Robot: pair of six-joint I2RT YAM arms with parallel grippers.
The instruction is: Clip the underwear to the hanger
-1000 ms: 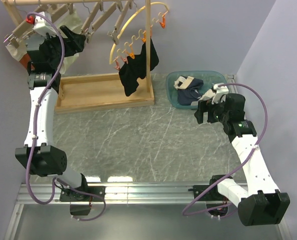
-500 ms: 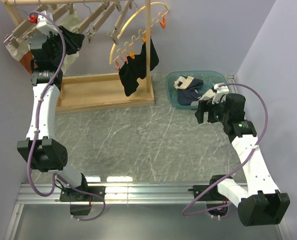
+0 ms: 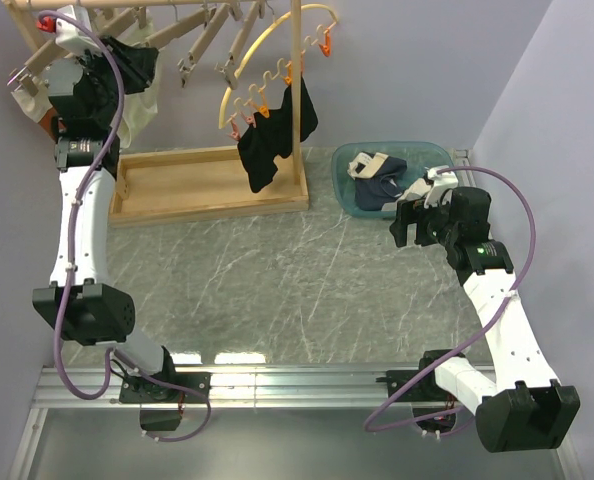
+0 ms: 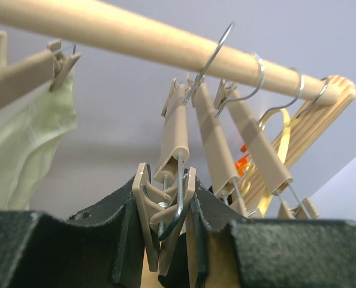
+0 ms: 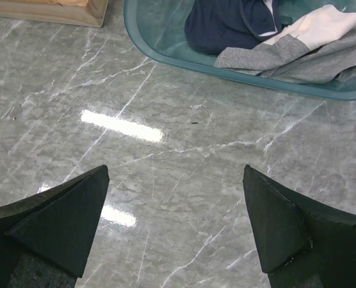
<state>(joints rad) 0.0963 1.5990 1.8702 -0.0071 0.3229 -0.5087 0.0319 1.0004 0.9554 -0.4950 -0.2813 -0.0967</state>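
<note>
The hanger comes back from the rod with my left gripper next, then goes down for release on the marble before the rack's wooden base, since that marble lies bare.
The navy underwear (image 3: pixel 381 172) lies in a teal basin (image 3: pixel 345 190) at the back right, among grey and cream garments; it also shows in the right wrist view (image 5: pixel 226 27). My left gripper (image 3: pixel 117 68) is raised to the rack's rod (image 4: pixel 136 39) and is shut on the end clip (image 4: pixel 163 204) of a light-wood hanger (image 4: pixel 177 135). That hanger hangs by its wire hook among several alike. My right gripper (image 3: pixel 407 225) is open and empty, low over the marble table just in front of the basin, and its fingers (image 5: pixel 52 219) stand wide apart.
Cream briefs (image 3: pixel 135 112) hang at the rack's left end beside my left gripper. A curved yellow hanger (image 3: pixel 267 45) with orange pegs carries a black garment (image 3: pixel 272 140). The rack's wooden base (image 3: pixel 207 180) sits at the back left. The basin rim (image 5: pixel 166 58) lies ahead of my right gripper.
My left gripper has moved up and to the left toward the rod with the hanger clip in it. The right arm has not moved.
</note>
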